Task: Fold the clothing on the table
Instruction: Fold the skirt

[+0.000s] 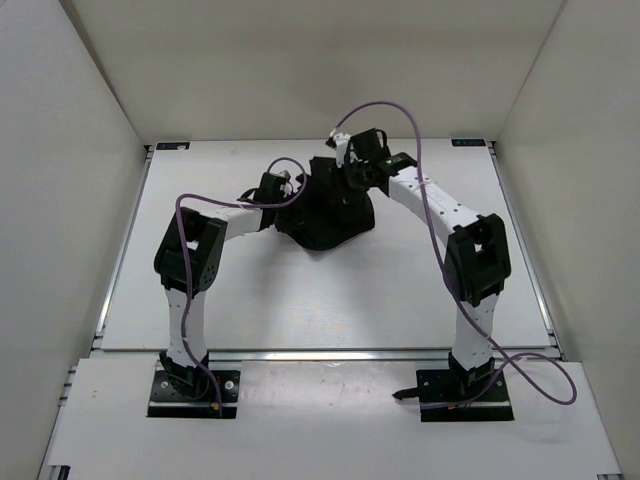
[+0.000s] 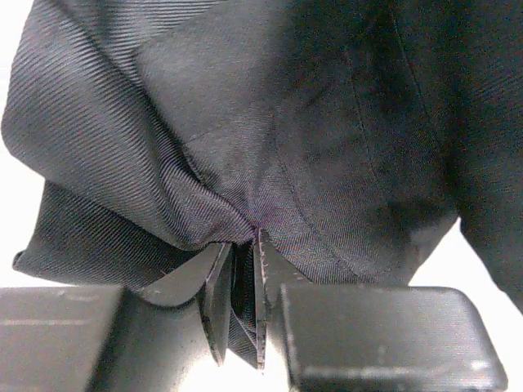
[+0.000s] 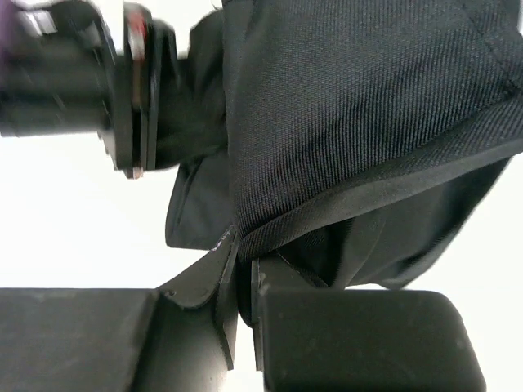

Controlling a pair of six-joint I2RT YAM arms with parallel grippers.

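Observation:
The right gripper moves down, back and toward my left gripper, onto the middle of the bunched garment (image 1: pixel 325 195) next, to release the hemmed edge, because it still hangs raised.
The clothing (image 1: pixel 325 215) is a black ribbed garment bunched in the far middle of the white table (image 1: pixel 300 300). My left gripper (image 1: pixel 283 190) holds its left side; in the left wrist view the gripper (image 2: pixel 243 269) is shut on a pinched fold of the clothing (image 2: pixel 270 131). My right gripper (image 1: pixel 352 178) is at the garment's upper right. In the right wrist view that gripper (image 3: pixel 243 273) is shut on a hemmed edge of the clothing (image 3: pixel 351 114), which drapes above the fingers. The left arm's wrist (image 3: pixel 106 90) shows blurred beyond the fabric.
White walls enclose the table on three sides. Metal rails (image 1: pixel 520 250) run along the table's edges. Purple cables (image 1: pixel 420 160) loop over both arms. The black base plates (image 1: pixel 195 392) sit at the near edge.

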